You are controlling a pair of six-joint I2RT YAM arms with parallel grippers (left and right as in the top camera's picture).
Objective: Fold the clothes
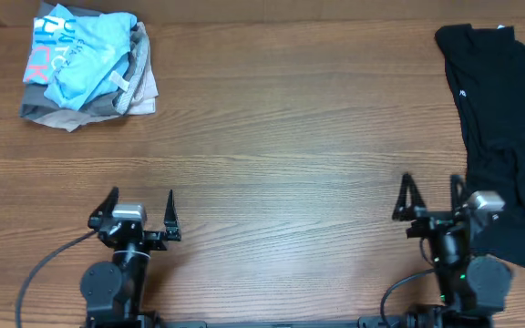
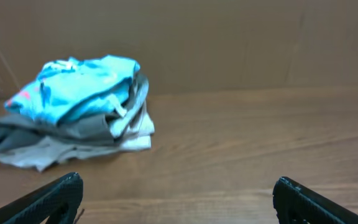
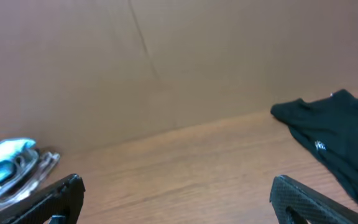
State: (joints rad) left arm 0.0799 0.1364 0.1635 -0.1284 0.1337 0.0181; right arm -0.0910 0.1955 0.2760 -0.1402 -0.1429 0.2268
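Observation:
The fingers of my right gripper face bare wood, so next I will move the gripper outward and to the right in the overhead view and tilt its fingers down onto the black garment's middle (image 1: 502, 120).
A black garment (image 1: 504, 128) with a small white logo lies crumpled at the right side of the table, running from the far right corner down to the near right. It also shows in the right wrist view (image 3: 337, 137). My right gripper (image 1: 431, 196) is open and empty, just left of the garment's lower part. My left gripper (image 1: 141, 208) is open and empty at the near left, far from it. Both sets of fingers show spread wide in the wrist views, the left gripper (image 2: 176, 190) and the right gripper (image 3: 176, 190), with bare wood between them.
A pile of folded clothes (image 1: 85, 68), light blue on top with grey and beige beneath, sits at the far left corner; it also shows in the left wrist view (image 2: 73, 112). A brown wall stands behind the wooden table (image 1: 281, 137).

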